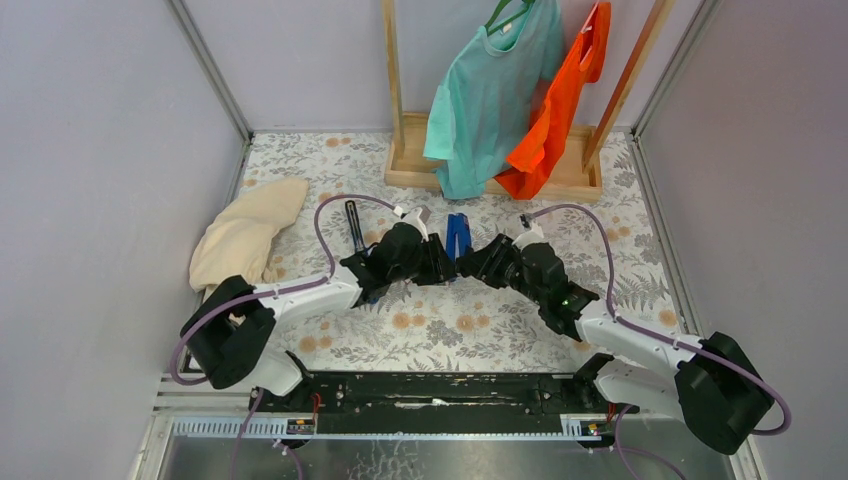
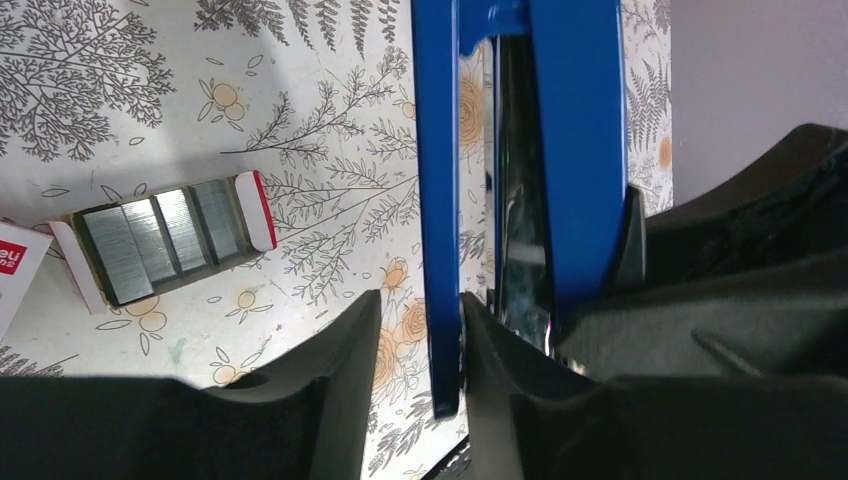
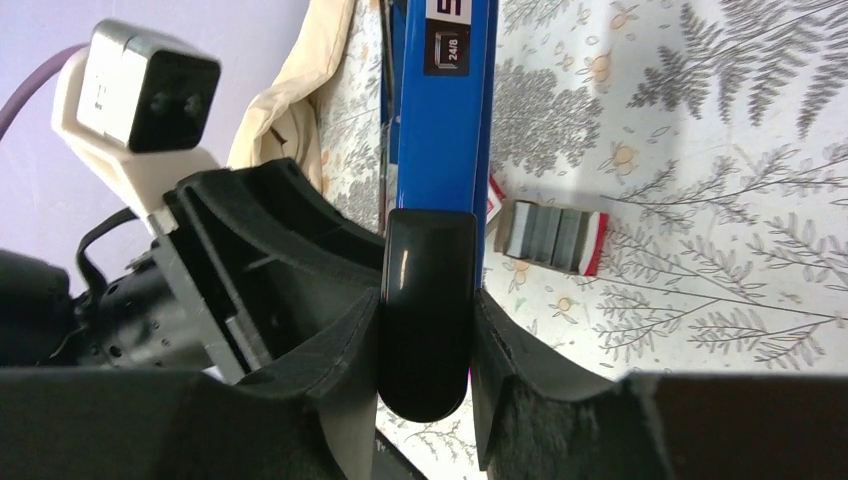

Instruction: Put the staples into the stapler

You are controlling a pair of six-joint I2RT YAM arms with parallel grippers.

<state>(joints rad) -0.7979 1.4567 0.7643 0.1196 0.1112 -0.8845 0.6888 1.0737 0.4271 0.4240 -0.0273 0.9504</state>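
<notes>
The wider blue part is still close beside the thin arm, so next I will swing my right gripper outward toward the orange shirt (image 1: 535, 160) and let go of the black end.
The blue stapler (image 1: 457, 236) lies at mid-table between both grippers, hinged apart. My right gripper (image 3: 428, 300) is shut on its black rounded end (image 3: 425, 330), and the blue body (image 3: 445, 130) runs away from the camera. My left gripper (image 2: 420, 300) is open around the stapler's thin blue arm (image 2: 437, 200). That arm touches the right finger (image 2: 495, 350), with a gap to the left finger (image 2: 340, 360). The wider blue part (image 2: 580, 150) stands beside it. The staples (image 2: 165, 240), silvery strips in a small white-and-red tray, lie on the cloth, left of the stapler in the left wrist view and right of it in the right wrist view (image 3: 552, 237).
A cream cloth (image 1: 250, 235) is bunched at the left wall. A wooden rack (image 1: 495, 170) at the back holds a teal shirt (image 1: 490, 95) and an orange one (image 1: 555, 110). A dark slim object (image 1: 354, 228) lies left of the grippers. A red-and-white box piece (image 2: 15, 265) sits near the staples.
</notes>
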